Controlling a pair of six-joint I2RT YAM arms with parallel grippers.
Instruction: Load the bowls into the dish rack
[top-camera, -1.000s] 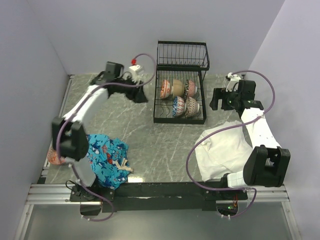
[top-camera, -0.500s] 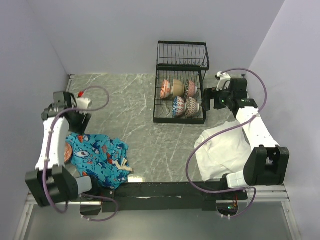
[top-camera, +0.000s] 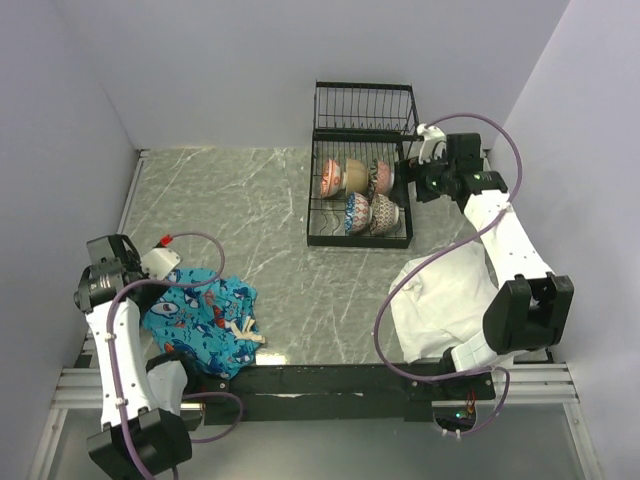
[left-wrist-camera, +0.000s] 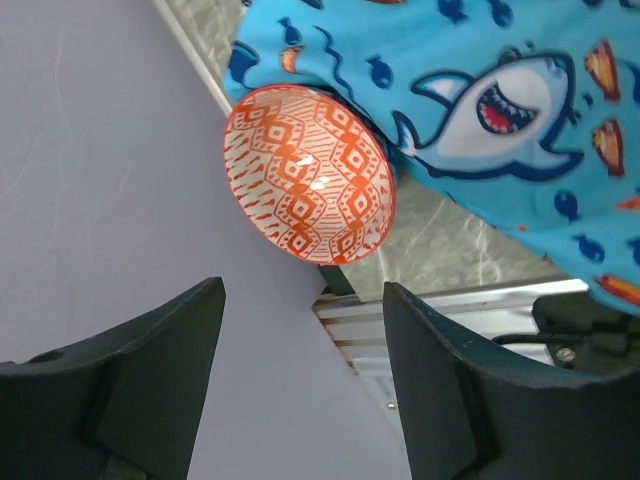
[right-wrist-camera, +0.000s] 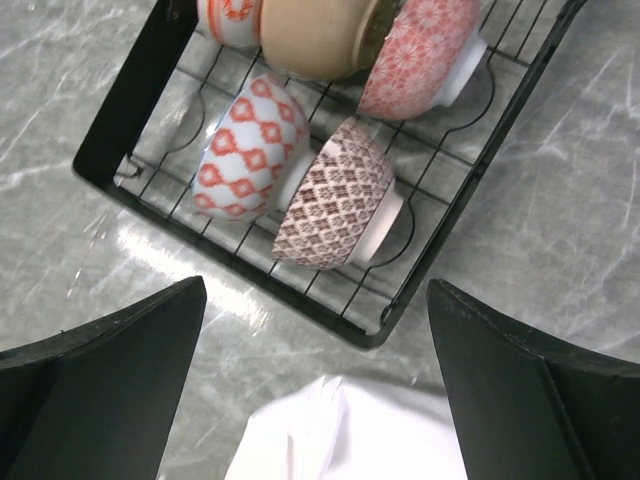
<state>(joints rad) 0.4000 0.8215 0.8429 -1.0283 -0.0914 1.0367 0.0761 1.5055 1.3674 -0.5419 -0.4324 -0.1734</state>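
The left gripper lowers next and sets its fingers astride the orange-patterned bowl's rim away from the wall (left-wrist-camera: 391, 205). Bare tabletop beside that rim leaves room for a finger.
The black wire dish rack (top-camera: 358, 240) stands at the back middle of the table, its raised basket tier (top-camera: 365, 108) behind it. Several patterned bowls lie on edge in its slotted base (right-wrist-camera: 140, 95), among them a diamond-pattern bowl (right-wrist-camera: 245, 150) and a brown-pattern bowl (right-wrist-camera: 335, 195). My right gripper (right-wrist-camera: 315, 290) hovers open above the rack's near right corner and appears beside it in the top view (top-camera: 415, 180). An orange-patterned bowl (left-wrist-camera: 308, 172) sits upright on the table by the left wall. My left gripper (left-wrist-camera: 302, 300) hangs open just short of it, holding nothing; from above it sits at the near left (top-camera: 100, 288).
A blue shark-print cloth (top-camera: 205, 310) lies bunched at the near left, touching the orange bowl in the left wrist view (left-wrist-camera: 500, 110). A white cloth (top-camera: 450, 300) is spread at the near right, by the right arm. The grey wall (left-wrist-camera: 90, 180) runs close along the bowl's left.
My left arm has swung from beside the rack back to the near left corner, over the orange bowl, its jaws widening slightly. My right gripper has moved up and left to the rack's right side.
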